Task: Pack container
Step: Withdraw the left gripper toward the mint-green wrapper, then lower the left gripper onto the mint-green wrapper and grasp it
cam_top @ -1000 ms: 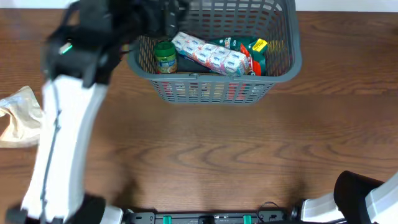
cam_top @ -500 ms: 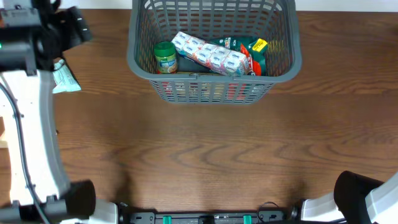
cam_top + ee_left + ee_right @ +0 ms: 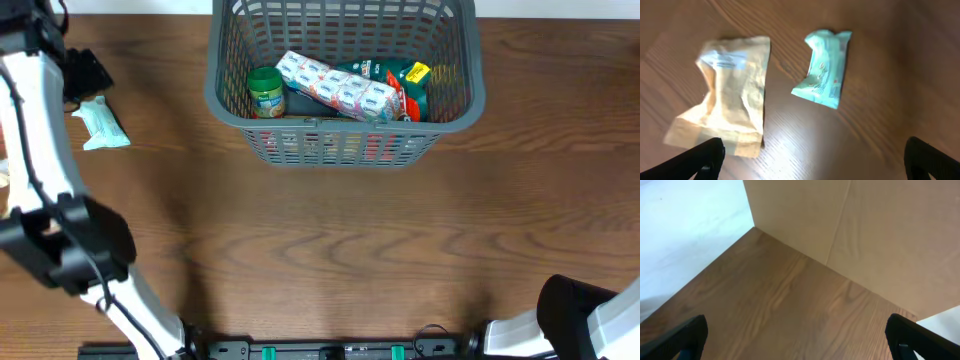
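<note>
My left gripper moves down onto the mint-green packet (image 3: 102, 125) (image 3: 825, 67) next and closes across the packet's narrow width, because the packet's long sides face the spread fingers.
The grey basket container (image 3: 345, 142) stands at the table's far middle. It holds a green-lidded jar (image 3: 265, 92), a white multi-pack of tissue packets (image 3: 335, 85) and a green and red packet (image 3: 402, 78). My left gripper (image 3: 82, 70) hovers at the far left, open and empty. In the left wrist view its fingers (image 3: 812, 160) are spread wide above a mint-green packet (image 3: 825, 67) and a tan packet (image 3: 727, 95) lying on the table. The mint packet also shows in the overhead view (image 3: 100, 125). My right gripper (image 3: 797, 335) is open and empty over bare wood.
The right arm's base (image 3: 590, 315) sits at the front right corner. The right wrist view shows a beige wall panel (image 3: 865, 235) and the table's edge against a white floor (image 3: 685, 225). The left arm (image 3: 40, 160) runs along the table's left side.
My left arm has swung from over the basket's left corner out to the far left. It now hangs over the two packets. The basket's contents have not moved.
</note>
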Available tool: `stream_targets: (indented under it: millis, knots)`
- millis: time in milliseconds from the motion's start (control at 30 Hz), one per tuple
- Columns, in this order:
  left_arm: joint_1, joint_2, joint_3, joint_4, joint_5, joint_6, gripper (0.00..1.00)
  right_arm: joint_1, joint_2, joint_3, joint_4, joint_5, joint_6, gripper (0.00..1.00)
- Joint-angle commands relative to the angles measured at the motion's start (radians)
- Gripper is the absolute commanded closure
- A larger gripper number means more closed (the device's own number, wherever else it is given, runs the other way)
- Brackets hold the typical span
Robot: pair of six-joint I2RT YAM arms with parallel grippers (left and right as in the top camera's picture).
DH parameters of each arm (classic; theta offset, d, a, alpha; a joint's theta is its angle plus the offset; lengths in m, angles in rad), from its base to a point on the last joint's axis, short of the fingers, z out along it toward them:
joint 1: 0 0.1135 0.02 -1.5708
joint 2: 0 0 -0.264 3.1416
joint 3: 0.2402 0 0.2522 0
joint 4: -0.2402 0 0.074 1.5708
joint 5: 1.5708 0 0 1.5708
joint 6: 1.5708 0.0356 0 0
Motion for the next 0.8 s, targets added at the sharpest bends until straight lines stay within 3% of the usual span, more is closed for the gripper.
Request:
stream_targets:
  millis: [0, 167, 400, 667, 767]
  knots:
    - [0.011, 0.073, -0.006, 0.006, -0.01, 0.006, 0.01, -0.005, 0.002, -0.001, -0.002, 0.01, 0.015, 0.01]
    - [0.011, 0.145, -0.006, 0.047, 0.002, 0.006, 0.01, -0.005, 0.001, -0.001, -0.002, 0.01, 0.015, 0.01]
    - [0.013, 0.199, -0.006, 0.127, 0.038, 0.093, 0.01, -0.005, 0.002, -0.001, -0.002, 0.01, 0.015, 0.01]
    - [0.047, 0.27, -0.008, 0.142, 0.051, 0.085, 0.01, -0.005, 0.002, -0.001, -0.002, 0.01, 0.015, 0.01]
    - [0.067, 0.29, -0.012, 0.151, 0.129, 0.085, 0.01, -0.005, 0.002, -0.001, -0.002, 0.01, 0.015, 0.01]
